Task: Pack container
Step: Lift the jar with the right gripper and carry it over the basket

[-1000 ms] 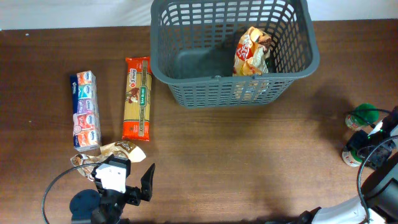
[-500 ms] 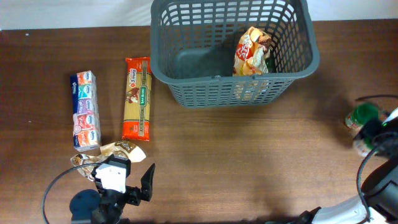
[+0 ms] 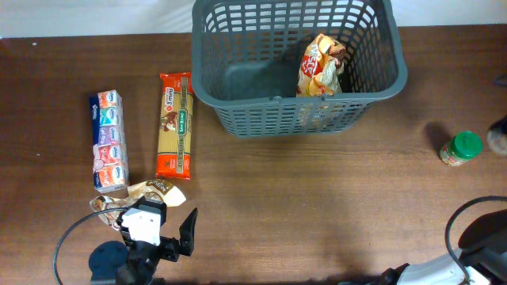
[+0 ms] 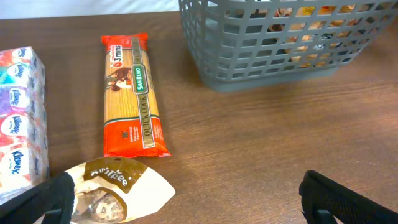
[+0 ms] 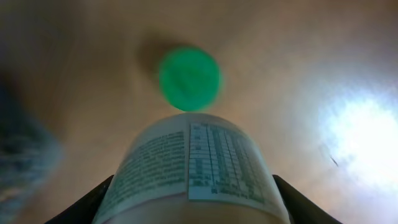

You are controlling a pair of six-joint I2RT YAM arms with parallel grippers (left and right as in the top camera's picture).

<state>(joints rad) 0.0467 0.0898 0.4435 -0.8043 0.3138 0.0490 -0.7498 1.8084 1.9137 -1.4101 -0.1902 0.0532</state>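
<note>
The left part of the container is empty in the overhead view, so my right gripper needs to move next to the left in the overhead view, then down into the container beside the snack bag.
The dark grey slotted container stands at the back centre with an orange snack bag inside; the left wrist view shows its wall. My right gripper is shut on a white-labelled jar, held high over the table. In the overhead view it is only a blur at the right edge. A green-lidded jar stands below it. My left gripper rests open at the front left, its fingers wide apart with nothing between them.
A spaghetti pack and a pack of tissues lie left of the container. A brown-and-white snack pouch lies just ahead of the left gripper. Cables loop at the front corners.
The right gripper has lifted the white-labelled jar off the table and carried it up and right, almost out of the overhead view. The green-lidded jar and the left arm stayed put.
</note>
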